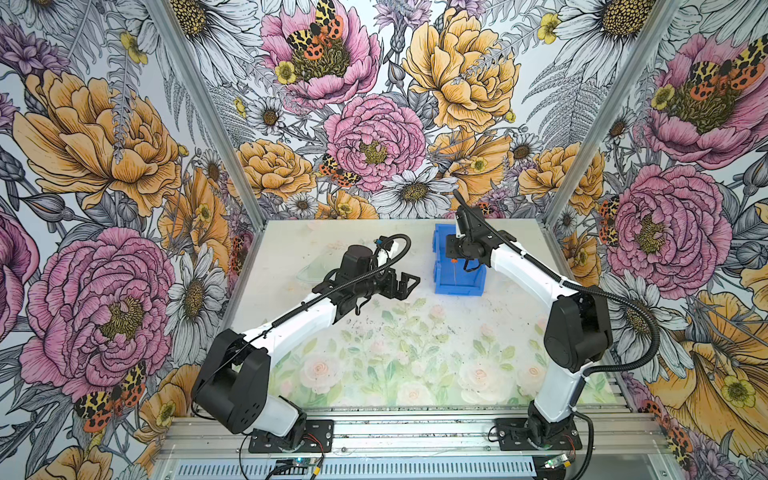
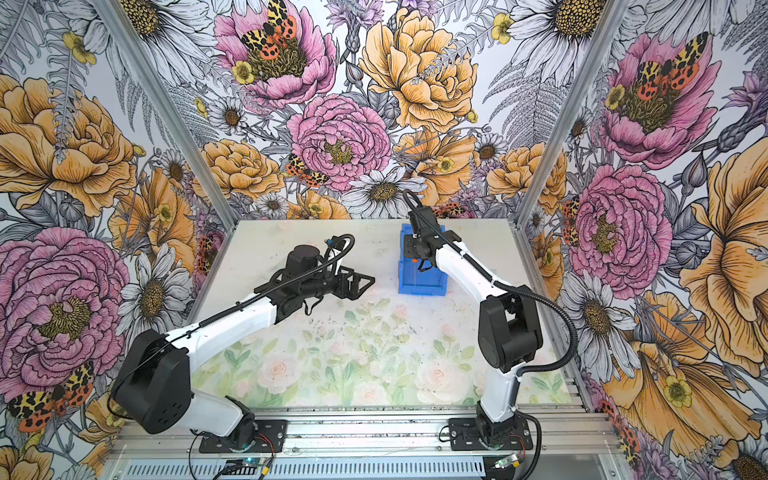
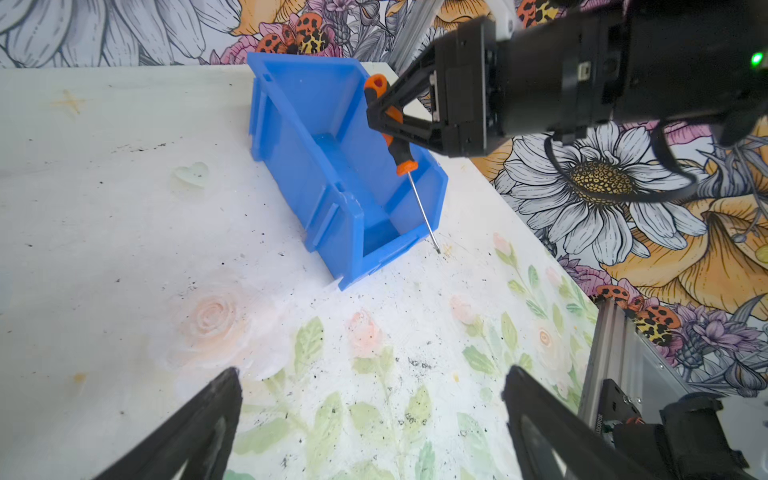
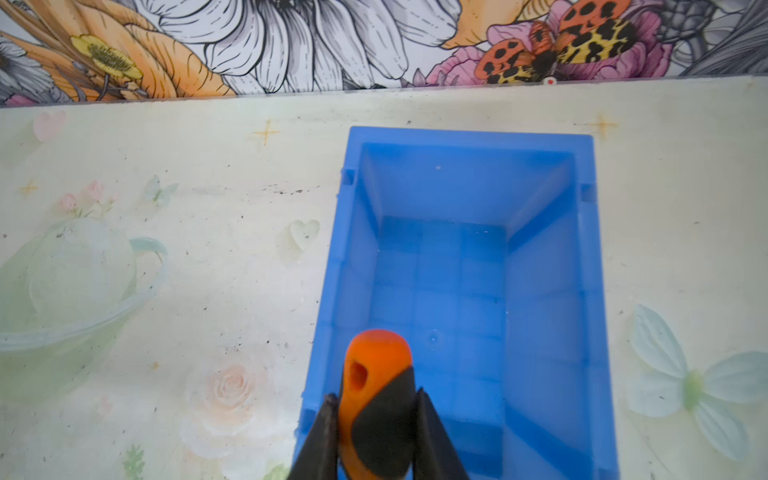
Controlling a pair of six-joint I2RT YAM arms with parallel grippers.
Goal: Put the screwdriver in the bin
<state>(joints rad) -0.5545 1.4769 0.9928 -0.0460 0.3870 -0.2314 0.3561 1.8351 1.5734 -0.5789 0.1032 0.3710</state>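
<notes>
My right gripper moves down and outward over the empty bottom of the bin next and releases the screwdriver [image 1: 453, 261], since that bottom lies below and outward.
The blue bin [image 1: 457, 287] [image 2: 419, 287] stands at the back right of the table, its low front lip facing the near edge. My right gripper [image 1: 455, 254] [image 2: 415, 254] [image 3: 376, 112] [image 4: 374, 399] hangs over the bin [image 4: 540, 291], shut on the screwdriver [image 4: 376, 365] by its orange-and-black handle. The screwdriver [image 3: 398, 147] [image 1: 453, 261] is tilted with its thin shaft pointing down toward the front lip, above the bin [image 3: 299, 124] floor. My left gripper [image 1: 409, 286] [image 2: 365, 284] [image 3: 372, 378] is open and holds nothing, hovering left of the bin.
The table [image 1: 374, 332] has a pale floral mat with dark specks. The back wall runs just behind the bin. Aluminium frame posts [image 1: 582, 145] stand at the back corners, and a rail [image 1: 415, 432] carrying both arm bases runs along the front.
</notes>
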